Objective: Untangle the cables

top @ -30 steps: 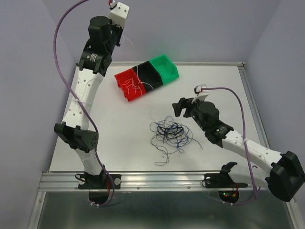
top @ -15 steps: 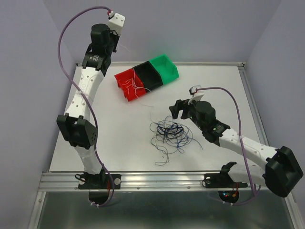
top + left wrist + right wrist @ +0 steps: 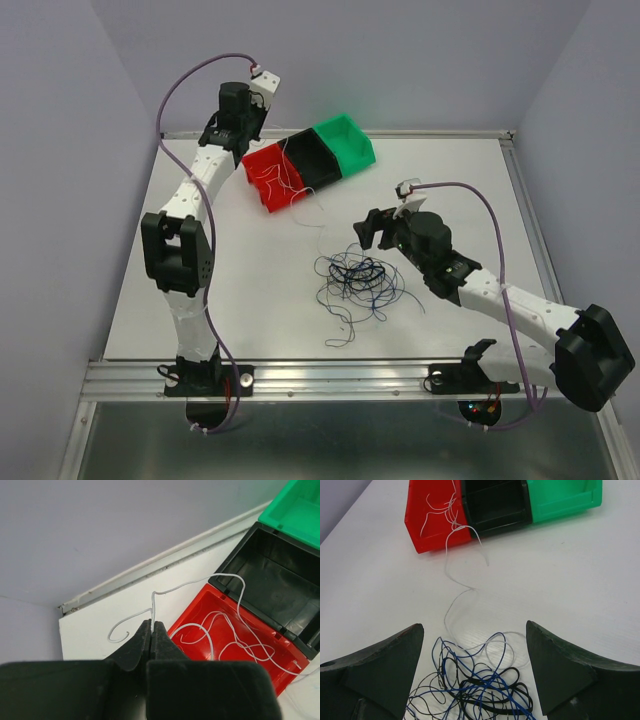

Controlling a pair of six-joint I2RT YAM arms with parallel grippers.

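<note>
Next, my left gripper brings the white cable back down into the red bin (image 3: pixel 275 177) (image 3: pixel 234 637).
A tangle of thin black and dark blue cables (image 3: pixel 355 280) lies mid-table, and in the right wrist view this tangle (image 3: pixel 480 685) sits just below my fingers. My right gripper (image 3: pixel 368 230) hovers over its far edge, open (image 3: pixel 474 626), holding nothing. One white cable (image 3: pixel 451 580) runs from the tangle up to the red bin (image 3: pixel 415 515). My left gripper (image 3: pixel 250 150) is at the red bin's (image 3: pixel 270 175) far left corner. In its wrist view it is shut (image 3: pixel 151 625) on a white cable (image 3: pixel 152 605) that arcs over into the bin. More white cables (image 3: pixel 235 645) lie coiled inside.
A black bin (image 3: pixel 310 158) and a green bin (image 3: pixel 345 140) join the red one in a slanted row at the table's back. The raised table edge (image 3: pixel 165 562) and the wall are close behind my left gripper. Purple arm cords loop above both arms.
My left arm has swung down and to the right, bringing the held white cable from high above the table to the red bin. My right gripper shifted slightly left.
</note>
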